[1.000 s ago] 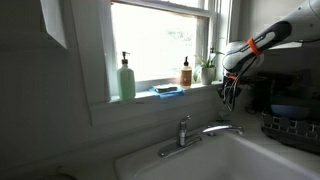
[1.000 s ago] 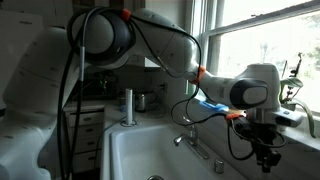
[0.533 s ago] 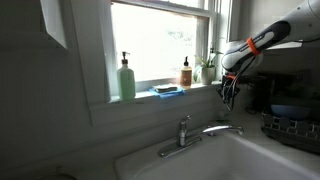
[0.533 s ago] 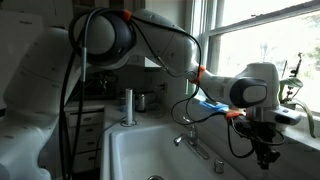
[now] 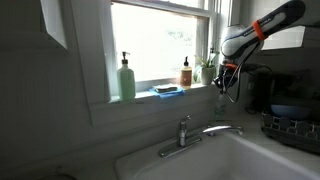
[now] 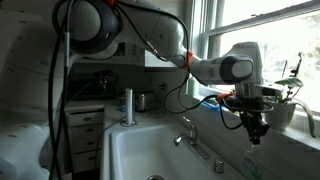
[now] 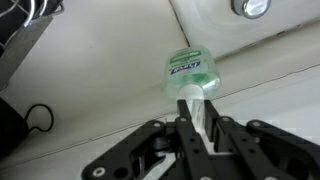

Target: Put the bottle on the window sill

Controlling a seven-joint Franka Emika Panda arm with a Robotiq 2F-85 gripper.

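Note:
The robot will raise its gripper toward the window, over the sill between the amber bottle and the plant, and let go of the bottle's neck, since that gap is on its window side.
A small clear bottle with a green label (image 7: 188, 68) hangs cap-up in my gripper (image 7: 196, 108). The fingers are closed on its neck. In both exterior views the gripper (image 5: 227, 88) (image 6: 252, 135) is above the counter beside the sink. The bottle (image 6: 250, 163) (image 5: 222, 101) dangles just below the gripper. The white window sill (image 5: 148, 98) runs along the bottom of the bright window, to the side of the gripper and at about its height.
On the sill stand a green soap bottle (image 5: 126, 78), a sponge on a blue cloth (image 5: 168, 91), an amber bottle (image 5: 186, 72) and a small plant (image 5: 207, 68). A faucet (image 5: 185, 130) and white sink (image 5: 240, 160) lie below. A dish rack (image 5: 292, 125) stands beside the sink.
The arm has risen and the gripper has moved up with the bottle, which now hangs off the counter.

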